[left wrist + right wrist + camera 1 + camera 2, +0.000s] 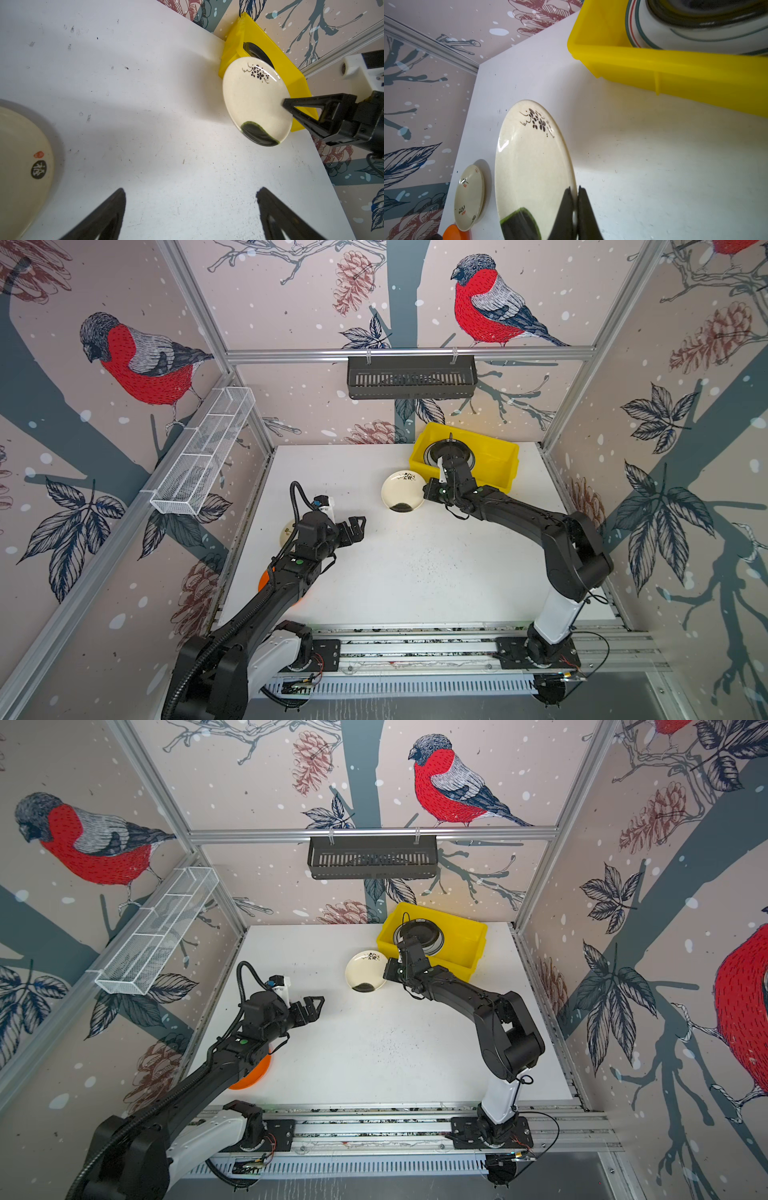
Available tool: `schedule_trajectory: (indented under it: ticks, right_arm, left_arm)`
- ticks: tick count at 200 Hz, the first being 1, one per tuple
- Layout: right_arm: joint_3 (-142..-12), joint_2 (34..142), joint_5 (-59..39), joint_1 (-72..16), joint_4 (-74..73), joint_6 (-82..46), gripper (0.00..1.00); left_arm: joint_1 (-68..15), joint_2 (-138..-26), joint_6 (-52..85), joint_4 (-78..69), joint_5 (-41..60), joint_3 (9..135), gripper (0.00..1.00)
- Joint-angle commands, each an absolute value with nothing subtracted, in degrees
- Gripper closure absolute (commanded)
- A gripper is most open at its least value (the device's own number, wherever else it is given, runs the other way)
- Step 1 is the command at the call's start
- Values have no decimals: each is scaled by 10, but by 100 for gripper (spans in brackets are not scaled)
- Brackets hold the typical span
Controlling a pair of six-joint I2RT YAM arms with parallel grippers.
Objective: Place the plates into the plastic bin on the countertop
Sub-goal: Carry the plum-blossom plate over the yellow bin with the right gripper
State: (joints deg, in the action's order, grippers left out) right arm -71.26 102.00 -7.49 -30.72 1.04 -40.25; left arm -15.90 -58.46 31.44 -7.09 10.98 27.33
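Observation:
The right gripper moves up, outward over the bin's near side and down next, to release the cream plate atop the black plate [448, 449] [710, 10], since that side of the bin separates them.
A cream plate [401, 493] [365, 969] with dark flowers and a dark green patch lies just in front of the plastic bin [500, 458] [471, 934]. My right gripper [424, 490] [574, 189] is shut on its rim, and the plate [529, 158] [255, 99] sits tilted over the countertop [415, 564]. Stacked plates, a black one [451, 450] on top, lie in the yellow bin's left half. My left gripper [357, 526] [190, 191] hangs open over bare countertop. A cream plate with red characters [20, 166] [469, 197] and an orange plate [253, 1073] lie partly under the left arm.
A black slotted shelf [411, 377] hangs on the back wall. A white wire basket [203, 452] is fixed along the left wall. Aluminium rails [415, 647] carry both arm bases along the front edge.

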Motion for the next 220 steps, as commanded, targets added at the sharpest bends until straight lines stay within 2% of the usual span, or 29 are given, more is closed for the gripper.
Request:
schedule_trajectory:
  ticks: [1,70,182,220]
  right_arm:
    - [-726,1007,-68,-297,6,-390,100]
    - [-780,1018,-68,-254,4,-388,100]
    - [-948,1150,-73,-181,12,-382,100]
    - [-991,1184,-8,-160,42,-376,100]
  left_arm:
    - [-157,-580,310,-82,116,278,2]
    - [-158,-576,307,-80,114,278,2]
    - [-158,-569,297,-62,104,287,2]
    - [-158,-571,297,-60,105,291,2]
